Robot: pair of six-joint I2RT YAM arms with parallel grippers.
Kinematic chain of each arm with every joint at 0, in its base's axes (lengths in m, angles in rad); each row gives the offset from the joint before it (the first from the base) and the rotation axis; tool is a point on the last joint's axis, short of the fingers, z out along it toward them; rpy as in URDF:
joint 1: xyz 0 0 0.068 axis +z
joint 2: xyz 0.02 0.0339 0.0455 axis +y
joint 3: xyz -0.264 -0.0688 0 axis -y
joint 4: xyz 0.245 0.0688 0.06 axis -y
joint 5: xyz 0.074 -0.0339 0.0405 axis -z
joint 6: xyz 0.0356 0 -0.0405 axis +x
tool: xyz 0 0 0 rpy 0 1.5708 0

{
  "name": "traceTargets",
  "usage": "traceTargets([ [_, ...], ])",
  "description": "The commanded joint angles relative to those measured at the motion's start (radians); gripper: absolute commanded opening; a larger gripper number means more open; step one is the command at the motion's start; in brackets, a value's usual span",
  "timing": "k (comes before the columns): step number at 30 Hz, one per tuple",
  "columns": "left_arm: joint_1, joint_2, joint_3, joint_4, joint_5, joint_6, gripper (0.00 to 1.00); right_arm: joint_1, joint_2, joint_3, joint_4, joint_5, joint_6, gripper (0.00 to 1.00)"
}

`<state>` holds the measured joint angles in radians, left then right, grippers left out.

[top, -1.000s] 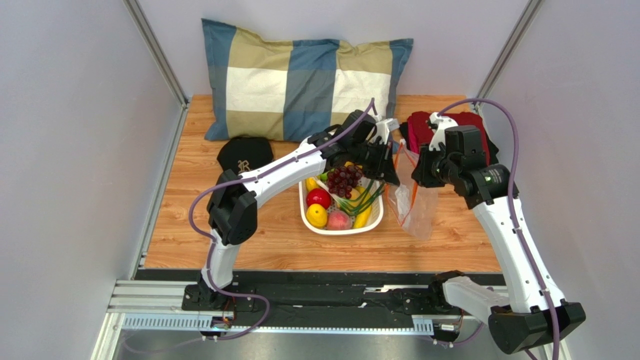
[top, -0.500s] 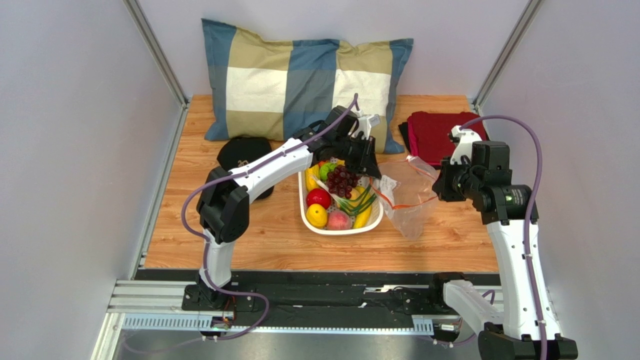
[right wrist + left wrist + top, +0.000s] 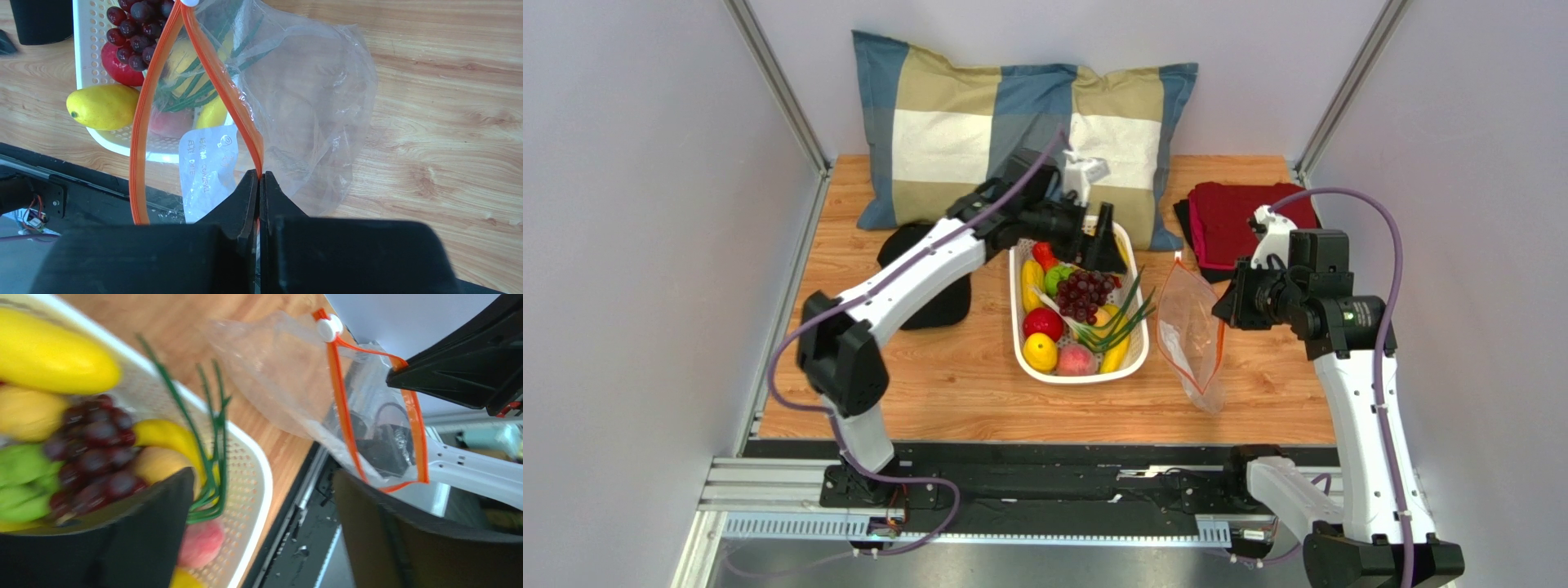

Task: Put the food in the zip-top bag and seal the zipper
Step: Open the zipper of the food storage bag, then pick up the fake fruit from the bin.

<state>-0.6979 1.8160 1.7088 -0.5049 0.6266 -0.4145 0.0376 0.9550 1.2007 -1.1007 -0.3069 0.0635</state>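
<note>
The left gripper lowers and tilts down onto the grapes (image 3: pixel 1085 292) next, since its open fingers point past them toward the bag.
The food lies in a white perforated basket (image 3: pixel 1136 355): purple grapes (image 3: pixel 1085 292), a red apple (image 3: pixel 1043 322), a peach (image 3: pixel 1076 360) and green scallions (image 3: pixel 1120 316). The clear zip-top bag (image 3: pixel 1193 333) hangs right of the basket, above the table. My right gripper (image 3: pixel 258 176) is shut on the orange zipper (image 3: pixel 228 86) at the mouth's edge, and the mouth gapes in a narrow loop. My left gripper (image 3: pixel 1097 243) is open and empty above the basket's far end. In the left wrist view the grapes (image 3: pixel 92 459) and the bag (image 3: pixel 368 416) show beyond its spread fingers (image 3: pixel 393 539).
A checked pillow (image 3: pixel 1014 135) leans on the back wall. A black cap (image 3: pixel 922 263) lies left of the basket and a folded red cloth (image 3: pixel 1234 221) sits at the back right. Grey walls close both sides; a black rail (image 3: pixel 1051 472) runs along the front.
My left gripper let go of the bag's mouth, opened wide and drew back left over the basket's far end. My right gripper kept gripping the bag beside the basket.
</note>
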Motion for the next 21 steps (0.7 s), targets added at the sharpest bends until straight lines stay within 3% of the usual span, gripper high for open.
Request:
traceTargets([
  [1, 0.083, -0.170, -0.099, 0.006, -0.083, 0.086, 0.99, -0.002, -0.001, -0.009, 0.035, -0.038, 0.048, 0.00],
  [6, 0.083, -0.111, -0.083, -0.121, -0.215, 0.167, 0.99, -0.004, -0.004, -0.024, 0.042, -0.043, 0.071, 0.00],
  [16, -0.006, 0.124, 0.115, -0.274, -0.428, 0.266, 0.99, -0.004, 0.013, -0.020, 0.052, -0.052, 0.098, 0.00],
  [21, -0.041, 0.204, 0.144, -0.305, -0.510, 0.279, 0.91, -0.004, 0.022, -0.023, 0.053, -0.061, 0.110, 0.00],
])
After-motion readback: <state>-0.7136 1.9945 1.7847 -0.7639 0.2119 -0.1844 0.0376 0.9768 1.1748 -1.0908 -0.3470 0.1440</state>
